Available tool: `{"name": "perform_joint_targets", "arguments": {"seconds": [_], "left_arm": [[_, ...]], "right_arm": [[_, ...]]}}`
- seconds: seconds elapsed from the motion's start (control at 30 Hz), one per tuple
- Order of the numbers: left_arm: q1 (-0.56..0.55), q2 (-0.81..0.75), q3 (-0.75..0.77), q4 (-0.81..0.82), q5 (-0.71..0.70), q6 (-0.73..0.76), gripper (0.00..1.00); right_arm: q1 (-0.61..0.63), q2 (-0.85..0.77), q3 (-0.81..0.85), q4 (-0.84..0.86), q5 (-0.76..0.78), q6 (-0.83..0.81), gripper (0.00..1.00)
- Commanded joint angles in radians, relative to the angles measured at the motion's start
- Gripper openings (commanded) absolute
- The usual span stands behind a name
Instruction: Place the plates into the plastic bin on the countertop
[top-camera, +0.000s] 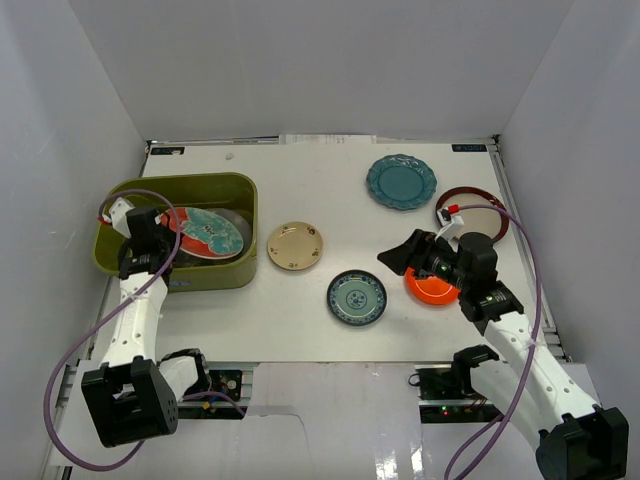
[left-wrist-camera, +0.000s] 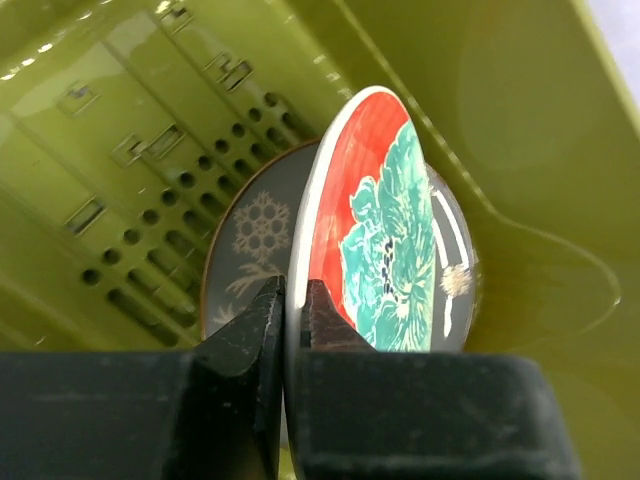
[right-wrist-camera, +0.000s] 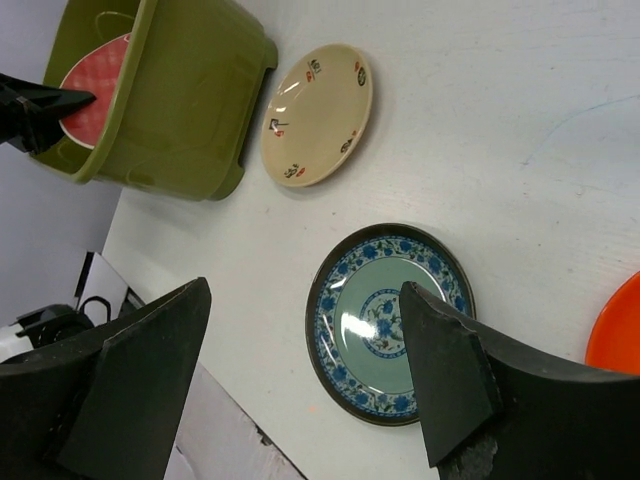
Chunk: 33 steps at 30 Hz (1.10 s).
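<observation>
The maroon-rimmed plate still outside the bin lies below my right gripper, to its right in the top view. My right gripper swings that way next, down to the plate's near rim.
My left gripper (top-camera: 158, 232) is shut on the rim of the red floral plate (top-camera: 205, 232), held inside the olive-green bin (top-camera: 226, 274). In the left wrist view the red plate (left-wrist-camera: 372, 230) stands tilted over the grey deer plate (left-wrist-camera: 250, 245) on the bin floor, with my gripper (left-wrist-camera: 293, 295) pinching its edge. My right gripper (top-camera: 395, 256) is open and empty, over the countertop (top-camera: 300, 320) beside the orange plate (top-camera: 432, 288). The small blue-patterned plate (top-camera: 357, 298) lies below its fingers (right-wrist-camera: 392, 322). The small beige plate (top-camera: 295, 246), the teal plate (top-camera: 401, 181) and the maroon-rimmed plate (top-camera: 490, 205) lie on the countertop.
White walls close in the countertop on the left, back and right. Purple cables loop along both arms. The bin (right-wrist-camera: 190, 90) and beige plate (right-wrist-camera: 317, 113) show in the right wrist view, with the orange plate's edge (right-wrist-camera: 618, 330) at the right.
</observation>
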<state>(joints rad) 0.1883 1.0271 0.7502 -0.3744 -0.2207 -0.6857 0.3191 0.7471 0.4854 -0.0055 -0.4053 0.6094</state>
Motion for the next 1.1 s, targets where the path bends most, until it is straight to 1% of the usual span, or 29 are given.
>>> {"name": "perform_joint_targets", "arguments": {"seconds": [0.0,0.07,0.1,0.17,0.2,0.27,0.3,0.37,0.4,0.5,0.53,0.63,0.67,0.73,0.77,0.83,0.87,0.93,0.97,1.0,1.03,1.07], "left_arm": [[0.005,-0.001,0.021,0.170,-0.003,-0.028,0.17],[0.004,0.001,0.021,0.172,0.001,-0.026,0.33],[0.005,-0.002,0.017,0.180,0.003,-0.022,0.51],[0.005,-0.012,0.014,0.186,0.012,-0.008,0.66],[0.005,-0.015,0.015,0.183,0.020,-0.005,0.80],[0.005,-0.019,0.021,0.178,0.047,0.005,0.93],[0.005,-0.025,0.032,0.174,0.085,0.009,0.98],[0.005,-0.030,0.047,0.164,0.124,0.027,0.98],[0.004,-0.038,0.066,0.155,0.159,0.034,0.98],[0.004,-0.061,0.084,0.140,0.222,0.080,0.98],[0.005,-0.068,0.087,0.135,0.263,0.093,0.98],[0.005,-0.091,0.086,0.098,0.308,0.115,0.98],[0.005,-0.101,0.072,0.092,0.325,0.123,0.98],[0.003,-0.122,0.055,0.092,0.398,0.136,0.98],[0.005,-0.124,0.051,0.088,0.421,0.146,0.98],[0.004,-0.128,0.051,0.075,0.467,0.170,0.98],[0.005,-0.131,0.051,0.072,0.478,0.176,0.98],[0.005,-0.136,0.044,0.069,0.483,0.169,0.98],[0.005,-0.145,0.029,0.068,0.459,0.163,0.98],[0.007,-0.150,0.020,0.068,0.443,0.144,0.98],[0.005,-0.154,0.012,0.065,0.413,0.138,0.98],[0.005,-0.157,0.003,0.063,0.400,0.137,0.98]], "right_arm": [[-0.002,0.006,0.002,0.018,0.069,-0.026,0.82],[-0.002,0.015,-0.001,0.022,0.095,-0.025,0.82],[-0.002,0.021,-0.008,0.028,0.135,-0.019,0.81],[-0.002,0.040,-0.019,0.045,0.174,0.010,0.78],[-0.003,0.046,-0.034,0.073,0.210,0.027,0.77],[-0.002,0.064,-0.051,0.107,0.252,0.082,0.73],[-0.005,0.081,-0.063,0.137,0.287,0.099,0.70],[-0.008,0.103,-0.074,0.168,0.322,0.145,0.65],[-0.014,0.125,-0.077,0.189,0.348,0.159,0.61],[-0.035,0.182,-0.074,0.226,0.384,0.191,0.55],[-0.043,0.196,-0.070,0.234,0.390,0.197,0.55],[-0.081,0.248,-0.065,0.262,0.399,0.222,0.53],[-0.113,0.255,-0.067,0.263,0.434,0.228,0.53],[-0.161,0.255,-0.083,0.272,0.438,0.254,0.52],[-0.217,0.248,-0.105,0.280,0.444,0.260,0.52],[-0.283,0.227,-0.120,0.280,0.454,0.257,0.53],[-0.358,0.222,-0.131,0.280,0.459,0.254,0.54],[-0.432,0.225,-0.140,0.280,0.436,0.254,0.55],[-0.498,0.233,-0.142,0.280,0.415,0.253,0.56],[-0.529,0.256,-0.143,0.280,0.415,0.251,0.58],[-0.590,0.271,-0.143,0.282,0.357,0.259,0.59],[-0.618,0.287,-0.145,0.289,0.344,0.262,0.59]]}}
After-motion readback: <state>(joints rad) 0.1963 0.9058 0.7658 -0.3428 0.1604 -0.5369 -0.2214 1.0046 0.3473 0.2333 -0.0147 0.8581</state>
